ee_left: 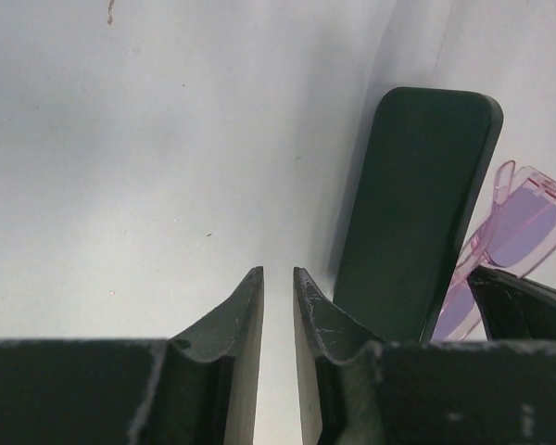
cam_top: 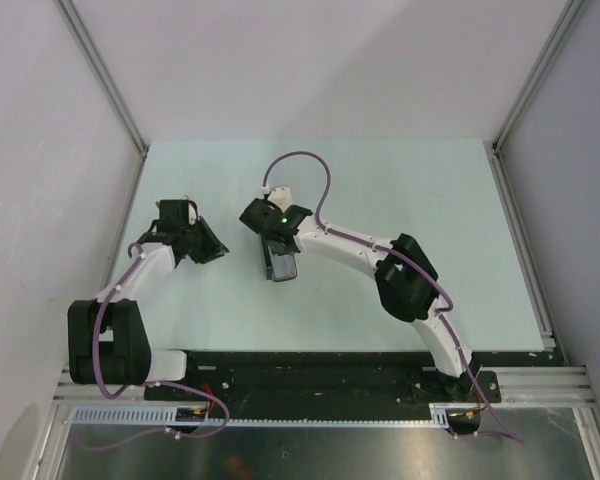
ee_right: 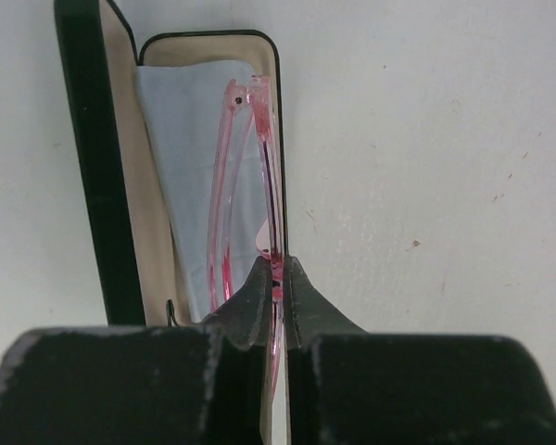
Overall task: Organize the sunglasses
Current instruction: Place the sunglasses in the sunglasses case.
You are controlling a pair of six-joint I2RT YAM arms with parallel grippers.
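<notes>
My right gripper needs to go down next toward the case's cloth-covered interior (ee_right: 187, 148) below it and release the sunglasses (ee_right: 245, 167), because they hang folded over the opening.
The pink-purple sunglasses (ee_right: 245, 167) hang folded, edge-on, over the open black case (ee_right: 82, 158). My right gripper (ee_right: 278, 272) is shut on their thin frame. A light blue cloth (ee_right: 181, 176) lies in the case's cream interior beneath them. From the left wrist view the case lid (ee_left: 412, 204) stands upright, with the sunglasses (ee_left: 524, 227) just behind it to the right. My left gripper (ee_left: 278, 271) hovers over bare table left of the case, its jaws almost together with nothing between them. Seen from above, the right gripper (cam_top: 279, 258) is over the case (cam_top: 284, 270) and the left gripper (cam_top: 212, 250) is apart to its left.
The pale green table (cam_top: 400, 190) is walled by grey panels on the left, back and right. A purple cable (cam_top: 310, 160) loops above the right arm. A black rail (cam_top: 310, 365) runs along the near edge by the arm bases.
</notes>
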